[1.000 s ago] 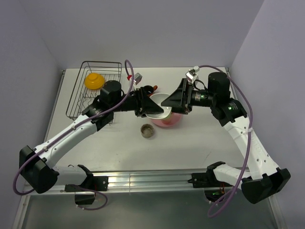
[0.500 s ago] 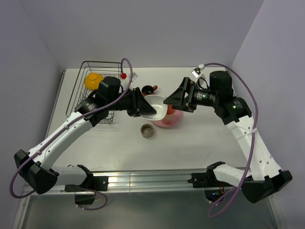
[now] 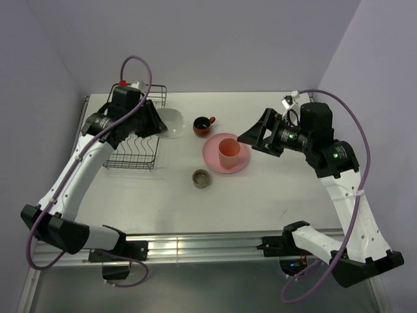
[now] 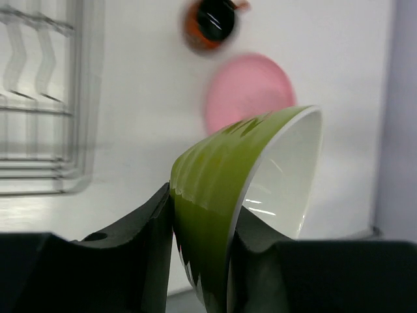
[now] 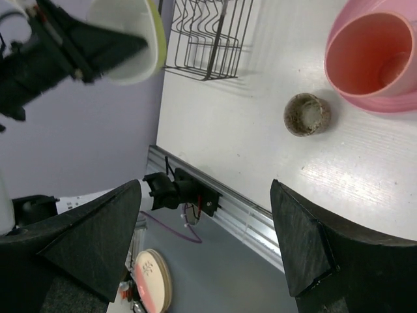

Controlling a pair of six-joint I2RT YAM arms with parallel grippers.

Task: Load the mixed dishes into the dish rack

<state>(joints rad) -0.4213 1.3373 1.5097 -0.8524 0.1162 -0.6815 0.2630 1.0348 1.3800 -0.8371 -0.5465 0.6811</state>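
Note:
The bowl turns toward the rack's far part (image 3: 156, 98) next, and my left gripper lowers and releases it, as that part lies lower than the gripper, and up and to the left in the top view.
My left gripper (image 3: 155, 124) (image 4: 199, 218) is shut on the rim of the white bowl with yellow-green outside (image 3: 172, 122) (image 4: 225, 176). It holds the bowl tilted in the air at the right edge of the black wire dish rack (image 3: 130, 149) (image 4: 39, 98). The left arm hides the rack's far part. The dark red-brown mug (image 3: 203, 125) (image 4: 212, 23) stands right of the bowl. A pink tumbler (image 3: 229, 151) (image 5: 365, 55) stands on the pink plate (image 3: 215, 158) (image 4: 247, 91). The small grey-brown dish (image 3: 201, 178) (image 5: 307, 114) lies nearer. My right gripper (image 3: 253, 137) (image 5: 205, 241) hangs open and empty, right of the plate.
A metal rail (image 3: 208, 244) runs along the table's near edge. Grey walls close the table in at the back and on both sides. A purple cable (image 3: 133, 65) loops above the left wrist.
The left arm has carried the bowl from over the pink plate leftward to the rack's right edge. The right gripper has drawn back to the right, uncovering the tumbler.

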